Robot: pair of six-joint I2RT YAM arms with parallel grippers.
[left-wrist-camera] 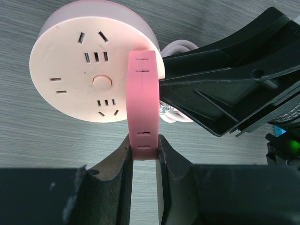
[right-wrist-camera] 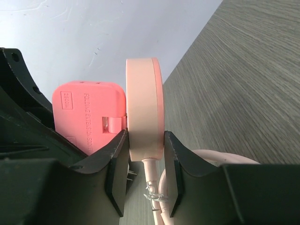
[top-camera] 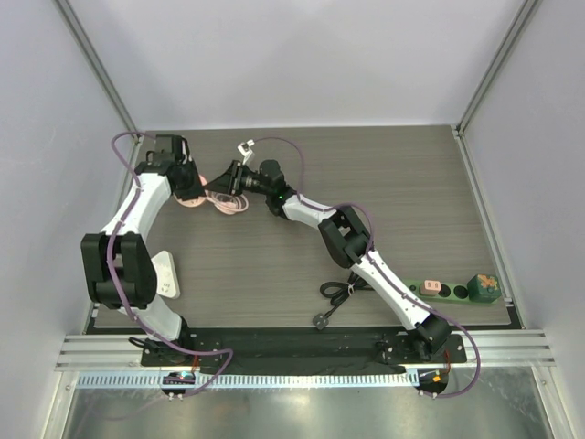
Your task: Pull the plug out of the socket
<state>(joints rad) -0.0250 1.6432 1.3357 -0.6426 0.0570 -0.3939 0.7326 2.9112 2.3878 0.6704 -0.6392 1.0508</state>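
Observation:
The plug will come off next as I pull it with my left gripper, and I will carry it down past the coiled cord to clear tabletop, to the gripper's right in the top view, and release it.
A round pale pink outlet disc (left-wrist-camera: 79, 70) is held roughly level, face up, at the table's far left, with a flat pink plug block (left-wrist-camera: 143, 105) stuck into its face. My left gripper (left-wrist-camera: 144, 143) is shut on the block's lower end. My right gripper (right-wrist-camera: 146, 140) is shut on the disc's rim (right-wrist-camera: 144, 103), with the pink block (right-wrist-camera: 89, 112) to its left. In the top view the two grippers, left (top-camera: 195, 190) and right (top-camera: 224, 178), meet there. The dark green socket strip (top-camera: 454, 292) lies at the near right, with a small pink plug (top-camera: 432, 286) in it, far from both grippers.
The disc's pale pink cord (top-camera: 230, 207) lies coiled beside it. A green block (top-camera: 483, 287) sits on the strip's right end. The strip's black cord (top-camera: 336, 293) and black plug (top-camera: 321, 320) lie near the front edge. A white object (top-camera: 167, 274) lies by the left arm.

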